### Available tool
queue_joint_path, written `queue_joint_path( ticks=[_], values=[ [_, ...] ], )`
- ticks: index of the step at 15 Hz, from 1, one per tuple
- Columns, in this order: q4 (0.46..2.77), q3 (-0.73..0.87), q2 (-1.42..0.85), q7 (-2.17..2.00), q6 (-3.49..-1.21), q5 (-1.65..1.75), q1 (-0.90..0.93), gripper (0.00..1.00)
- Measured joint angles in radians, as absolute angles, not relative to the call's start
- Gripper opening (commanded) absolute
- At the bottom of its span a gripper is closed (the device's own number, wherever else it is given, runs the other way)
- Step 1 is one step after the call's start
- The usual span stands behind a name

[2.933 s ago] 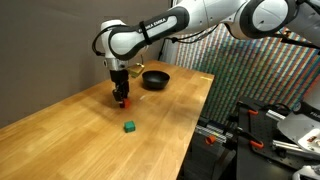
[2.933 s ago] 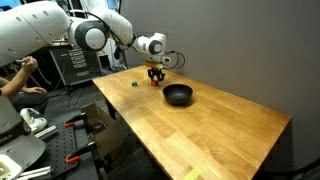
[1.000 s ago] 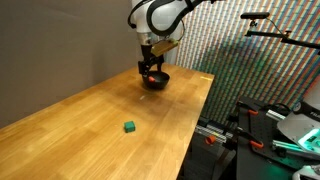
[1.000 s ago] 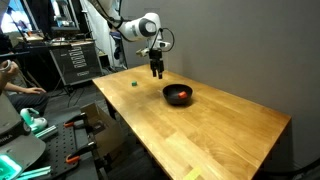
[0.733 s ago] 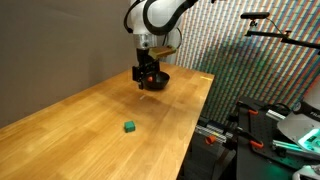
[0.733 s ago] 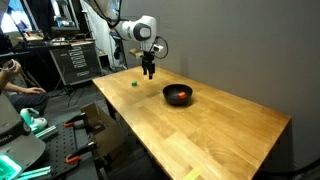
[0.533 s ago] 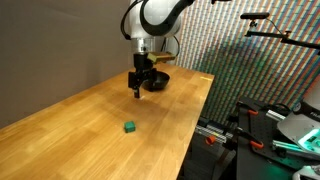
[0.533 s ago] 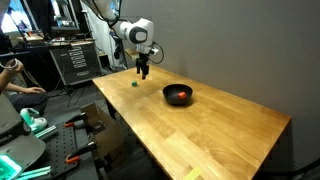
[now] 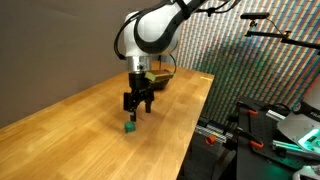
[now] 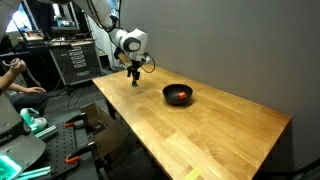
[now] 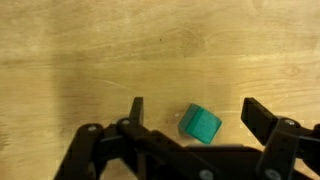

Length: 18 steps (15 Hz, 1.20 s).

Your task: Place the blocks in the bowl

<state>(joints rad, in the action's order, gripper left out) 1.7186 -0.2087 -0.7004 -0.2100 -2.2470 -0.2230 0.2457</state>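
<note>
My gripper lowers around the green block [image 9: 130, 126] [image 11: 200, 124] below it on the tabletop next. The open fingers are on either side of the block yet hang higher.
The green block [image 11: 200, 124] lies on the wooden table in the wrist view, tilted a little, between the two dark fingers of my gripper [image 11: 193, 104]. The jaws stand wide open on either side of it without touching it. In an exterior view the gripper [image 9: 137, 108] hangs just above the green block [image 9: 130, 126]. The black bowl [image 10: 178, 95] sits further along the table with the red block [image 10: 181, 96] inside it. In an exterior view the gripper [image 10: 134, 78] points down near the table's far end and covers the green block there.
The wooden table [image 9: 60, 120] has a long front edge close to the green block. Beyond that edge stand equipment racks [image 9: 250, 135]. A person [image 10: 15, 85] sits by the table's end. The arm partly hides the bowl [image 9: 163, 80].
My gripper has travelled from beside the bowl to above the green block and opened. The red block has gone into the bowl.
</note>
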Motion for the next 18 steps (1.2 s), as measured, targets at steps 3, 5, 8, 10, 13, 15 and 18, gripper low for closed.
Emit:
queue_joint_path(
  ticks=[3,5,8,10,13,15,18],
  values=[
    [1.716,-0.199,-0.737,-0.244,-2.293,-0.214,0.291,1.00],
    [1.708,-0.184,-0.758,-0.274,-2.317,-0.183,0.327,1.00],
    [1.682,-0.129,-0.781,-0.354,-2.327,-0.095,0.395,1.00],
    [1.660,-0.087,-0.795,-0.424,-2.327,-0.044,0.437,1.00],
    [1.619,-0.047,-0.818,-0.508,-2.327,0.000,0.482,1.00],
    [1.588,-0.038,-0.838,-0.541,-2.327,0.016,0.496,0.93],
    [1.553,-0.035,-0.859,-0.566,-2.324,0.023,0.509,0.59]
  ],
)
